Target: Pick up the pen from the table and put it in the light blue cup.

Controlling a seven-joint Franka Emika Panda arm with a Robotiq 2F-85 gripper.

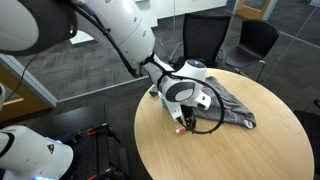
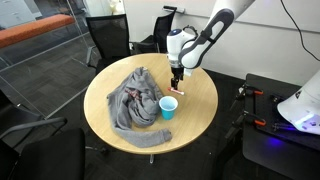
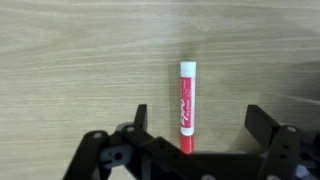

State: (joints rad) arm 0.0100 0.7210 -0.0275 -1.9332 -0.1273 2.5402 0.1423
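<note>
My gripper goes a little further down toward the tabletop next and closes around the pen (image 1: 181,129) (image 3: 187,142), because the pen still lies on the table below its open fingers.
A red pen with a white label (image 3: 185,105) lies on the wooden table, lengthwise between my fingers in the wrist view. My gripper (image 3: 196,122) is open above it, the left finger near the pen and the right finger well apart. In an exterior view the gripper (image 2: 177,82) hangs low over the table near its far edge, with the pen (image 2: 177,90) under it. The light blue cup (image 2: 168,107) stands upright just in front of it, beside the cloth. In an exterior view the gripper (image 1: 185,125) is above the table surface; the cup is partly hidden there.
A crumpled grey cloth (image 2: 132,102) covers the middle of the round wooden table (image 2: 200,95); it also shows in an exterior view (image 1: 230,105). Black office chairs (image 2: 108,40) stand behind the table. The base of my own arm (image 2: 290,110) stands beside it.
</note>
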